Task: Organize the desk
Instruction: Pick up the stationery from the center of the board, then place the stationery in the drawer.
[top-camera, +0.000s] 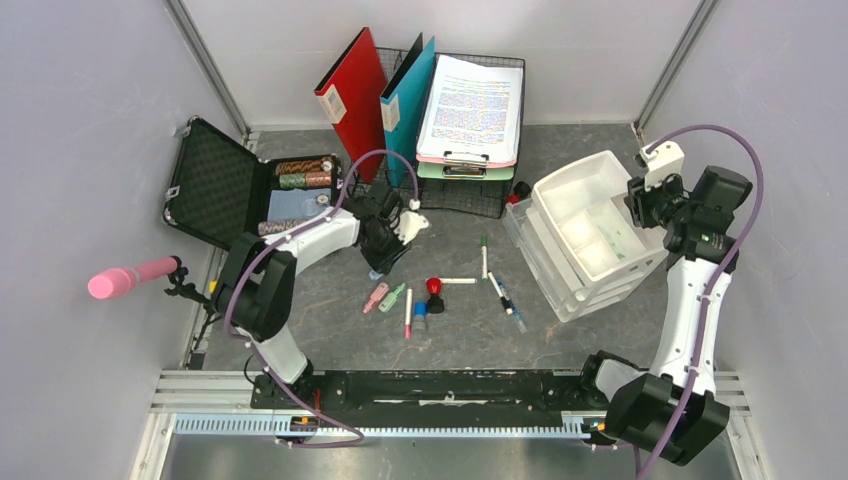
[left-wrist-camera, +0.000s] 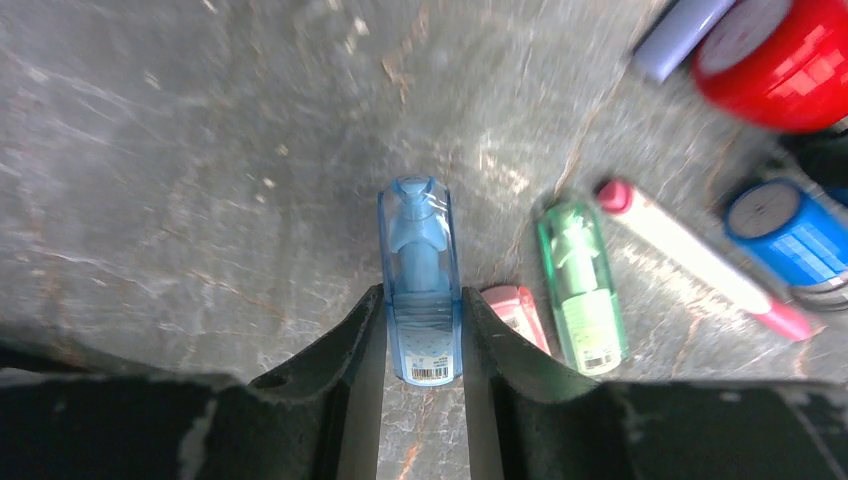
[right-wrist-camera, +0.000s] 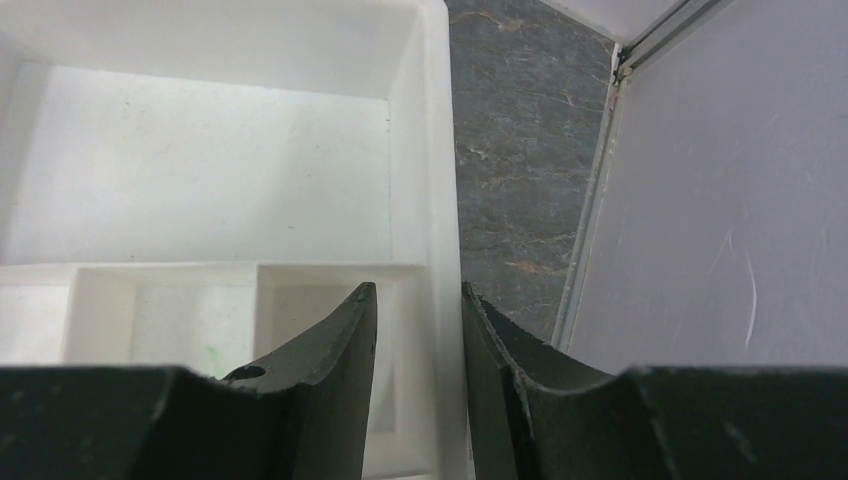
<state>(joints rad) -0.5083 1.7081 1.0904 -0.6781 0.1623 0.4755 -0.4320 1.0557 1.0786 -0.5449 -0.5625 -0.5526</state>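
My left gripper lifts the blue dispenser next, then carries it over that drawer, turning, since the white drawer organizer has its clear drawer (top-camera: 541, 257) pulled open.
Just above the dark stone-look desk (top-camera: 560, 330) is held a clear blue correction-tape dispenser (left-wrist-camera: 420, 250). My left gripper (left-wrist-camera: 420, 292) is down over it, a finger pressed against each of its long sides. Just right of it lie a pink dispenser (left-wrist-camera: 515, 310), a green one (left-wrist-camera: 582, 300), a pink-capped marker (left-wrist-camera: 700, 262), a blue stamp (left-wrist-camera: 790, 230) and a red stamp (left-wrist-camera: 775, 60). My right gripper (right-wrist-camera: 418, 292) hovers open over the right wall of the white drawer organizer (right-wrist-camera: 200, 150), holding nothing.
An open black foam-lined case (top-camera: 215, 185) sits at the back left. A wire rack (top-camera: 470, 195) holds red and teal folders and a clipboard. Loose pens (top-camera: 500, 292) lie mid-desk. A pink rod (top-camera: 130, 278) juts from a small black mount at the left.
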